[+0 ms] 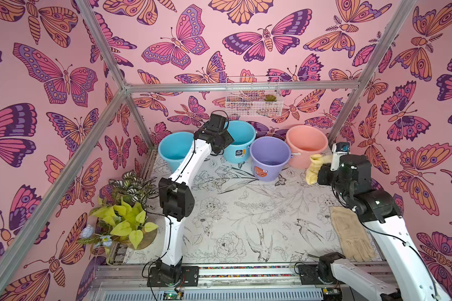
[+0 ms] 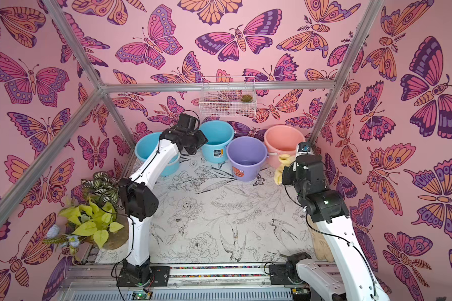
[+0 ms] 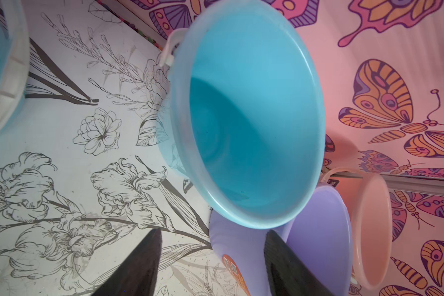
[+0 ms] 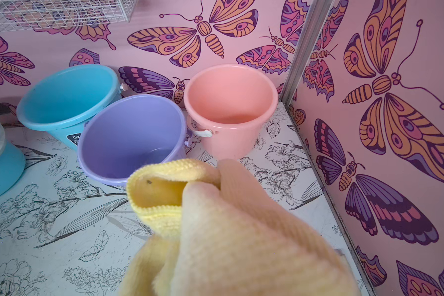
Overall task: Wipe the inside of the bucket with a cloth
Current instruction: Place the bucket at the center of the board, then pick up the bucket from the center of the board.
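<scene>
My left gripper moves down onto the near rim of the sky-blue bucket (image 3: 196, 173) beside the lavender one next, since that rim is below its open fingers, still outside them.
The lavender bucket (image 1: 269, 159) (image 2: 247, 159) stands upright near the back wall, with an orange sticker on its front side. In the right wrist view its inside (image 4: 131, 138) holds nothing. The pale-yellow cloth (image 1: 313, 166) (image 4: 215, 230) hangs bunched from my right gripper (image 1: 324, 170), which is shut on it to the right of the bucket, above the table. The cloth hides that gripper's jaws. My left gripper (image 3: 213, 266) is open and holds nothing. It hovers to the left of the bucket (image 3: 315, 230), beside a sky-blue bucket (image 3: 249, 123).
Two sky-blue buckets (image 1: 174, 149) (image 1: 242, 140) stand left of the lavender one, and a salmon-pink bucket (image 1: 306, 146) stands to its right in the corner. A tan glove (image 1: 350, 234) lies front right. Potted plants (image 1: 125, 208) fill the left edge. A wire basket (image 1: 253, 96) hangs on the back wall.
</scene>
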Robot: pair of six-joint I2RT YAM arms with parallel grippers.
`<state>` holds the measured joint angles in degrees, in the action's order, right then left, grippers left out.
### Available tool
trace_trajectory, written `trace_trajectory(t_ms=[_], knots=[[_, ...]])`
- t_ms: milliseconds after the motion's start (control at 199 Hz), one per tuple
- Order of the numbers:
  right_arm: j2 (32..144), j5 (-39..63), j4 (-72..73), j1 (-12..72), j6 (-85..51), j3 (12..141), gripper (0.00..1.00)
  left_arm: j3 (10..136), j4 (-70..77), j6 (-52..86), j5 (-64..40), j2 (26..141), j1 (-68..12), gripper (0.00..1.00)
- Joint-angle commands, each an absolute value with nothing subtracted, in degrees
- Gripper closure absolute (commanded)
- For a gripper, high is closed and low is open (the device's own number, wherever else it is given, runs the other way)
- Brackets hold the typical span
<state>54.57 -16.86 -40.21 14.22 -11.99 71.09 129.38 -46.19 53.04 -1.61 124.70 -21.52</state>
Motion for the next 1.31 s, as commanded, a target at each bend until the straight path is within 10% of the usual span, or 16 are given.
trace_trajectory(t_ms=[0, 497, 803, 1300], knots=[[53.7, -17.1, -40.8, 13.7, -11.8, 71.4, 1.0, 131.2, -46.3, 54.3, -1.8, 129.1, -20.2, 0.32], [53.2, -17.3, -41.2, 13.7, -11.5, 71.3, 1.0, 137.5, -46.4, 56.4, -2.7, 135.1, -17.7, 0.57], [53.3, -16.6, -41.0, 13.7, -12.1, 70.7, 1.0, 130.4, -46.5, 55.2, -2.4, 129.6, -15.4, 0.82], [54.6, -14.2, -40.7, 13.8, -14.2, 71.2, 1.0, 109.8, -46.5, 45.0, -12.2, 113.6, -14.0, 0.95]])
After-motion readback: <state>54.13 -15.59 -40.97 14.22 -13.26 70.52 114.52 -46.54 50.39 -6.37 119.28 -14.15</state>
